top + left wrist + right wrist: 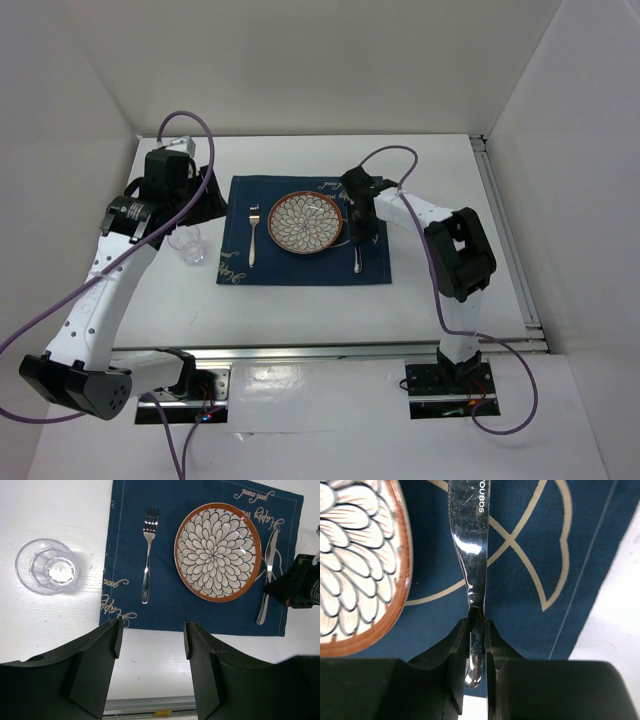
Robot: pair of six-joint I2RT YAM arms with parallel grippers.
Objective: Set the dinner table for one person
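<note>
The knife already points straight outward along the mat, so my right gripper should next lower slightly toward the navy placemat (300, 268) beside the plate and release the knife's handle.
A patterned plate (305, 222) with an orange rim sits in the middle of the navy placemat (300, 268) on the white dinner table (300, 310). A fork (147, 555) lies left of the plate. To the plate's right is a knife (470, 530), and my right gripper (476, 630) is shut on its handle end; the blade points away along the mat. I cannot tell whether the knife touches the cloth. My left gripper (152, 630) hangs open and empty above bare table near the mat's left edge. A clear glass (47, 566) stands on the table left of the mat.
White walls close in the table on three sides. A metal rail (330, 352) runs along the near edge by the arm bases. Purple cables (190, 125) loop above both arms.
</note>
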